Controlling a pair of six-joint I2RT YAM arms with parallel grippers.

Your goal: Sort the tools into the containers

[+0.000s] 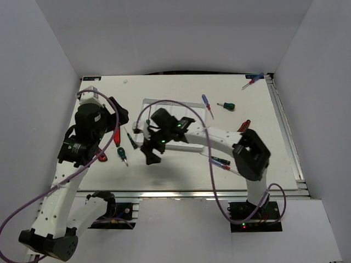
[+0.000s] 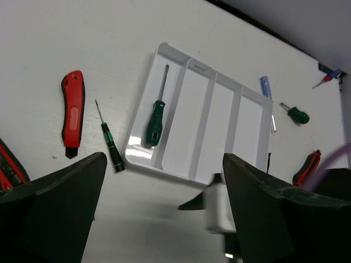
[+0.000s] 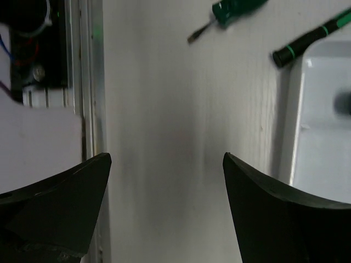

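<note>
My right gripper goes left in the top view to the small green screwdriver's handle [image 1: 120, 151] [image 3: 236, 9] next, turns to its slant and moves down, as the handle is below.
The white four-compartment tray [image 2: 219, 115] lies mid-table; its rim [image 1: 147, 102] shows behind the right arm in the top view. A green-handled screwdriver [image 2: 155, 123] lies in its leftmost compartment. My left gripper [image 2: 164, 159] is open and empty, held above the table left of the tray [image 1: 118, 112]. My right gripper [image 3: 167, 156] is open and empty over bare table at the tray's near-left corner [image 1: 151, 156]. A thin dark driver [image 2: 108, 137] and a red-handled tool [image 2: 73, 112] lie left of the tray. A small green screwdriver [image 3: 233, 10] lies near them.
A blue screwdriver [image 1: 206, 103], a stubby green one [image 1: 227, 106] and a red tool [image 1: 243, 125] lie right of the tray. Two drivers [image 1: 222, 163] lie under the right arm. One tool [image 1: 253, 80] lies at the far right corner. A red-and-black tool [image 1: 101, 158] lies under the left arm.
</note>
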